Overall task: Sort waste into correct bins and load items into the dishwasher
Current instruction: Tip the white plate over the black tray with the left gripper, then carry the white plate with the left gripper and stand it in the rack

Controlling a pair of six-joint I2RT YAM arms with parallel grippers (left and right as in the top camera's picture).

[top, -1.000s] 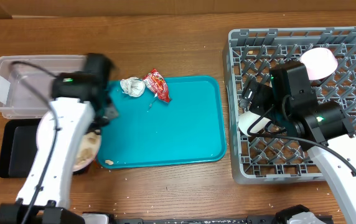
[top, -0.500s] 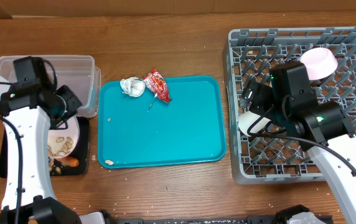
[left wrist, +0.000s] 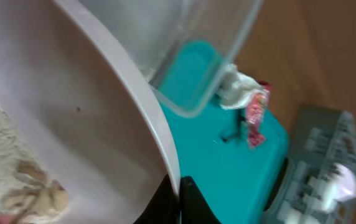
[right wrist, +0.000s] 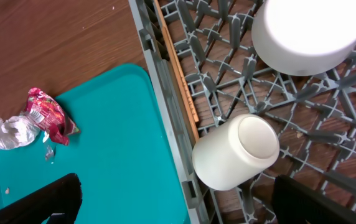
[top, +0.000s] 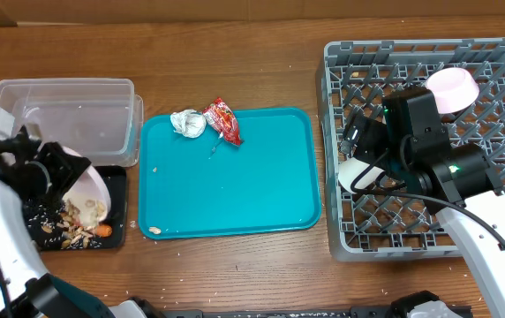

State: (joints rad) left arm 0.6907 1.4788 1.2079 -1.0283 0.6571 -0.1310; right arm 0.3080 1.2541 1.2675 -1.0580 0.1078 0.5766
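I will next lift my left gripper over the teal tray [top: 235, 190]. Then I will lower the bowl into the rack's far corner beyond the cup [top: 357, 95] and release it, since the pegs there are empty.
My left gripper [left wrist: 179, 198] is shut on the rim of a pink bowl [top: 87, 188], tilted over the black bin [top: 18, 240]; food scraps [top: 74, 231] lie in the bin and some cling inside the bowl [left wrist: 16, 186]. A crumpled white wrapper [top: 186, 123] and a red wrapper [top: 222, 120] lie at the far edge of the teal tray [top: 235, 190]. My right gripper [right wrist: 175, 202] is open above the grey dish rack [top: 491, 243], beside a white cup [right wrist: 235, 151] lying in it. A pink bowl [top: 452, 90] sits in the rack too.
A clear plastic bin [top: 63, 119] stands at the far left, behind the black bin. A crumb [top: 154, 230] lies at the tray's near left corner. Wooden chopsticks [right wrist: 177, 74] rest along the rack's left wall.
My left arm has swung from the tray's left edge out over the black bin, carrying the bowl and tipping it; food scraps now lie in the bin. The right arm has not moved.
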